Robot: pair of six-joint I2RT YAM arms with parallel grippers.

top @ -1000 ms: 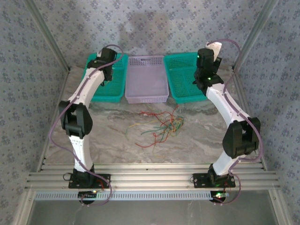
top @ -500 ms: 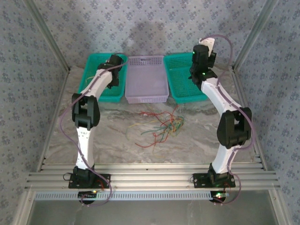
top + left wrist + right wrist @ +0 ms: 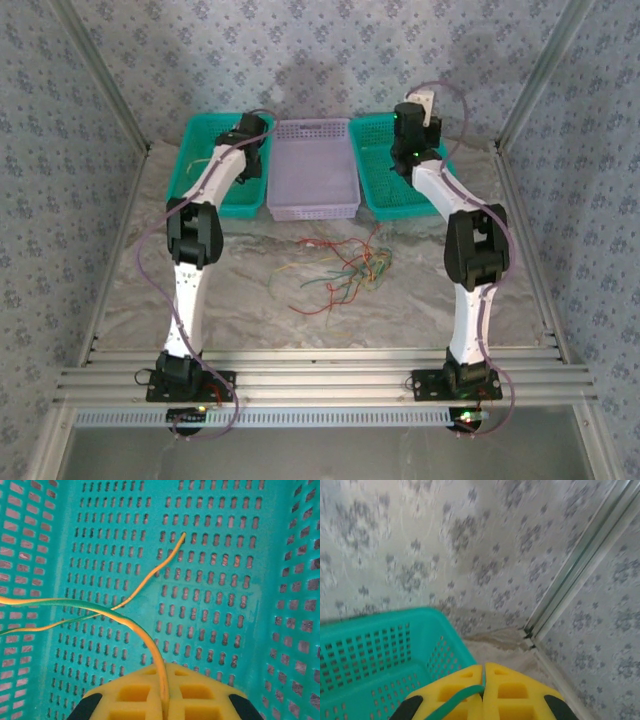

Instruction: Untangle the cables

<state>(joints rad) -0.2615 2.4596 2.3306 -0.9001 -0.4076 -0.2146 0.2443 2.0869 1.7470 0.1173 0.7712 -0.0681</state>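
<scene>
I should next lower my left gripper a little further toward the teal basket's perforated bottom and release the yellow cable, as the basket's bottom is below the gripper's shut fingers.
A tangle of thin red, green and yellow cables [image 3: 345,268] lies on the marble table just in front of the baskets. My left gripper [image 3: 248,132] hangs over the left teal basket [image 3: 200,165]. In the left wrist view its yellow pads [image 3: 130,695] are shut on a yellow-and-green striped cable [image 3: 155,655] that arcs up and off to the left. Another yellow cable [image 3: 150,577] lies on the basket floor. My right gripper [image 3: 412,125] is raised over the right teal basket [image 3: 385,195], its pads [image 3: 520,690] shut on a green cable [image 3: 452,702].
A lavender basket [image 3: 312,208] stands between the two teal ones at the back. Patterned walls and slanted aluminium posts [image 3: 580,565] close in the back corners. An aluminium rail [image 3: 320,380] runs along the near table edge by the arm bases.
Both arms have swung inward with their elbows rising. The left gripper moved right over its basket. The right gripper moved left and farther back. The tangle on the table has not moved.
</scene>
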